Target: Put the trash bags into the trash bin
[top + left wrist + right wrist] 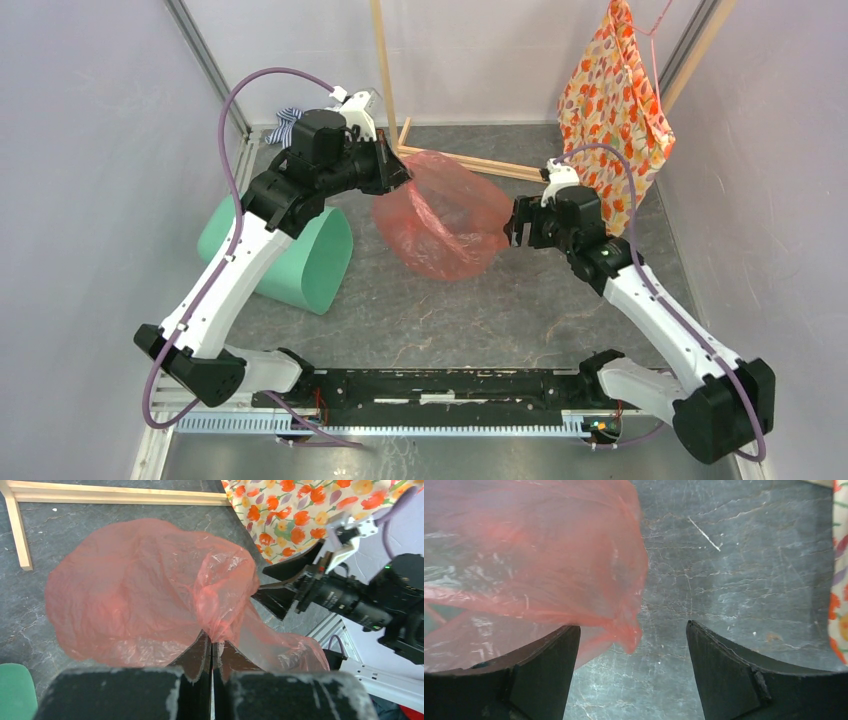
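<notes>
Only a corner of the bag hangs between my fingers, so my right gripper will next go down and move toward the bag's middle, with its open fingers on both sides of the bag's loose edge.
The translucent red-orange trash bag hangs billowed over the table middle. My left gripper is shut on its upper left edge; in the left wrist view the jaws pinch a bunched fold of the bag. My right gripper is open at the bag's right edge; in the right wrist view the bag drapes over the left finger, and a corner of it hangs between the jaws. The mint-green trash bin lies on its side at the left, mouth toward the near right, under my left arm.
An orange floral cloth hangs at the back right, beside my right wrist. A wooden frame stands behind the bag. A striped cloth lies at the back left. Walls close in both sides.
</notes>
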